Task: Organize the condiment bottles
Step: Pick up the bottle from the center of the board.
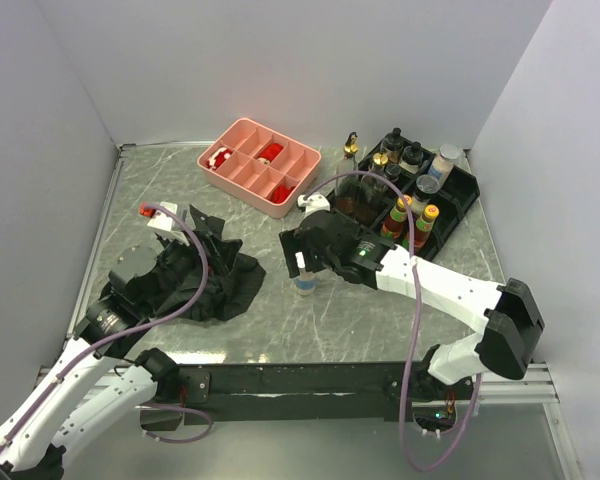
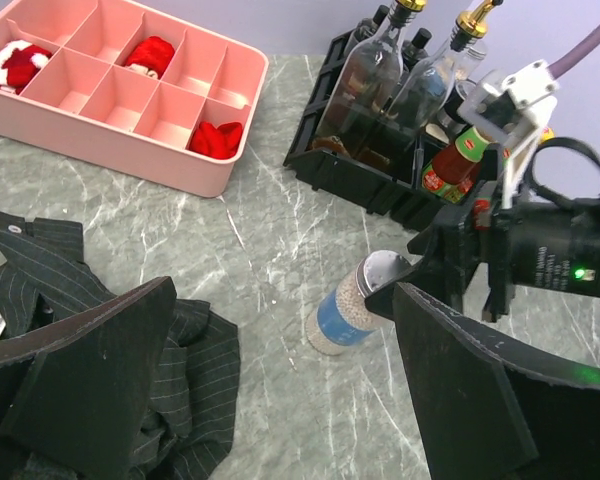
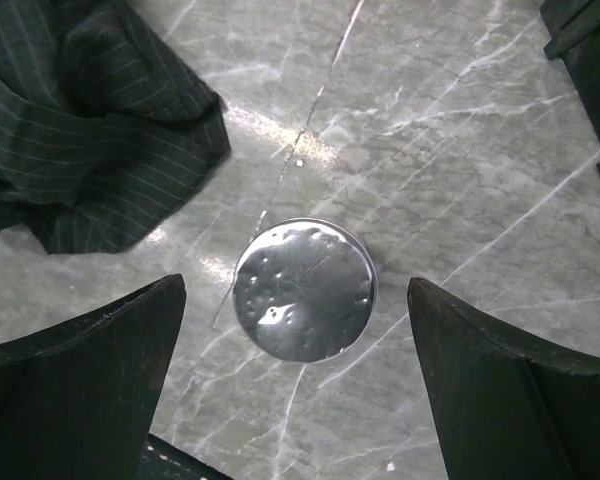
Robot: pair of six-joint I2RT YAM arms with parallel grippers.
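The shaker's silver lid (image 1: 301, 267) (image 3: 305, 290) already sits between the two open fingers with gaps beside it. My right gripper lowers over the lid next and closes around it.
A pale shaker (image 1: 305, 282) with a blue label and a grey lid stands upright on the marble table, apart from the rack. My right gripper (image 1: 304, 262) hangs open straight above it. In the right wrist view the silver lid (image 3: 303, 289) sits between the two fingers (image 3: 90, 370) with a gap on each side. The left wrist view shows the shaker (image 2: 352, 312) with the right gripper's fingers at its lid. Other condiment bottles stand in the black rack (image 1: 458, 205): tall gold-spouted ones (image 2: 370, 70) and a yellow-capped sauce bottle (image 1: 398, 217). My left gripper (image 1: 202, 232) is open over the black cloth (image 1: 205, 285), holding nothing.
A pink compartment tray (image 1: 242, 142) with red pieces stands at the back centre. The black cloth lies crumpled left of the shaker (image 3: 90, 110). The rack fills the back right corner. Grey walls close in the table on three sides.
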